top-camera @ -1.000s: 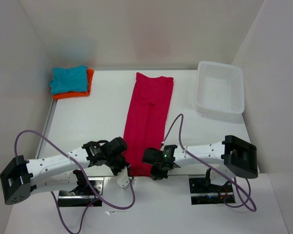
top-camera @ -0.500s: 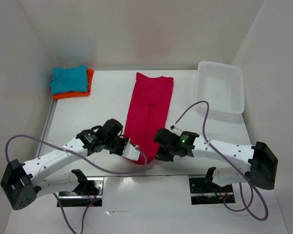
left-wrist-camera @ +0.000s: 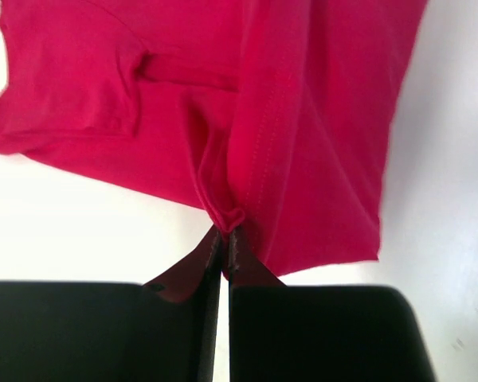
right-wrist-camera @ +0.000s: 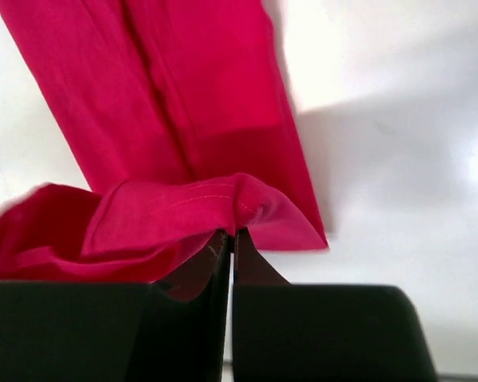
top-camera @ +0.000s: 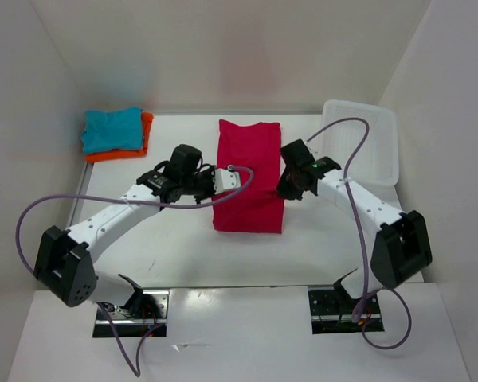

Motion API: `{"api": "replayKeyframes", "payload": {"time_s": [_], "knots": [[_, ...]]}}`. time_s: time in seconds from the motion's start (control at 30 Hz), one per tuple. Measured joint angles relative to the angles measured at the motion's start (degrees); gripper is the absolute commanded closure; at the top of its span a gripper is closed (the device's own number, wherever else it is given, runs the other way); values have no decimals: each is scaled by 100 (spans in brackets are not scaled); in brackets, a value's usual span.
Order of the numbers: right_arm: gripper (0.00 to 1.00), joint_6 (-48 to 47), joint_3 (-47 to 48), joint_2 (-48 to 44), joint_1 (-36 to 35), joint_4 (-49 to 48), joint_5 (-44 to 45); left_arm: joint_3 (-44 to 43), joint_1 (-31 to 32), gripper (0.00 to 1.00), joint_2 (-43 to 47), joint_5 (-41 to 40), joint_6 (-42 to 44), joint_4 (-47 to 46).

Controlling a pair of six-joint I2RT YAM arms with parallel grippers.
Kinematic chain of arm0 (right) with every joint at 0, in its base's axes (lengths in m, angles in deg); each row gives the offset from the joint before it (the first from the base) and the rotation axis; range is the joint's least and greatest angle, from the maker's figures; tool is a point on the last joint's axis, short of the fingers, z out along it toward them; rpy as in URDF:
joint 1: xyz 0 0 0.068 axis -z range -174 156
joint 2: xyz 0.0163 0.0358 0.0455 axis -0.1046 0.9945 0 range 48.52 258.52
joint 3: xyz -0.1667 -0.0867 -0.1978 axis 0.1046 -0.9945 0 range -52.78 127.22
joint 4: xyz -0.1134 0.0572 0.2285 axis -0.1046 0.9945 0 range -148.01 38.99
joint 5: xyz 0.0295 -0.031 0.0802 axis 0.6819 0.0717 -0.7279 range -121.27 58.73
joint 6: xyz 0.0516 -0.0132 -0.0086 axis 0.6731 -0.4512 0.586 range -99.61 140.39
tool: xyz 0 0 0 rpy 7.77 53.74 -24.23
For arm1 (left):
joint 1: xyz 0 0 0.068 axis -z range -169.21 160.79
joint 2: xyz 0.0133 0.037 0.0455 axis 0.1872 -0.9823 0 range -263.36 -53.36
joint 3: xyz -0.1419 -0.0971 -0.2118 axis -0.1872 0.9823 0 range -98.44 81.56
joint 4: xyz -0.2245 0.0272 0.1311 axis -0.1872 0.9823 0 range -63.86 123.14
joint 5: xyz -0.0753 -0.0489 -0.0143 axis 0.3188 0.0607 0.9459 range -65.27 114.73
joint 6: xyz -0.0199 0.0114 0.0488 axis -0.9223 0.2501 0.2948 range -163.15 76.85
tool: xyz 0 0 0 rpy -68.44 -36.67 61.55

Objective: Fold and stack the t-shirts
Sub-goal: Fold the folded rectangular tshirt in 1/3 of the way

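I should next move the shirt's lifted hem outward with my left gripper, then down beside the sleeve, as the hem still hangs short of the shirt's far end.
The pink-red t-shirt (top-camera: 249, 179) lies in the middle of the table, its near part doubled over toward the far end. My left gripper (top-camera: 244, 177) is shut on the shirt's hem on the left; the pinched cloth shows in the left wrist view (left-wrist-camera: 227, 219). My right gripper (top-camera: 287, 187) is shut on the hem on the right, seen in the right wrist view (right-wrist-camera: 231, 215). Both hold the lifted hem above the shirt's middle. The teal blue t-shirt (top-camera: 111, 127) lies folded on the folded orange t-shirt (top-camera: 135, 150) at the far left.
A white plastic mesh basket (top-camera: 362, 143) stands at the far right, close behind my right arm. White walls close in the table on the left, back and right.
Both grippers have carried the shirt's near hem from the table's front edge toward the far end, folding the long shirt roughly in half.
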Motion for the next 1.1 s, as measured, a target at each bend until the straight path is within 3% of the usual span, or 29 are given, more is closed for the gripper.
{"api": "replayKeyframes", "payload": {"time_s": [0.2,0.47,0.8,1.1], "knots": [[100,-765,876,1222,205,-234,-111,-431,-247,100,-872,-37,-50,-616],[100,-1226,1368,1764,807,-286,-197,-673,-468,100,-1779,-114,-192,-1360],[100,-1657,2312,2771,1014,-341,-411,-706,-577,100,-2271,-175,-195,-2116],[100,-1764,2570,3311,1123,-337,-511,-697,-708,95,-2527,-195,-195,-2730]]}}
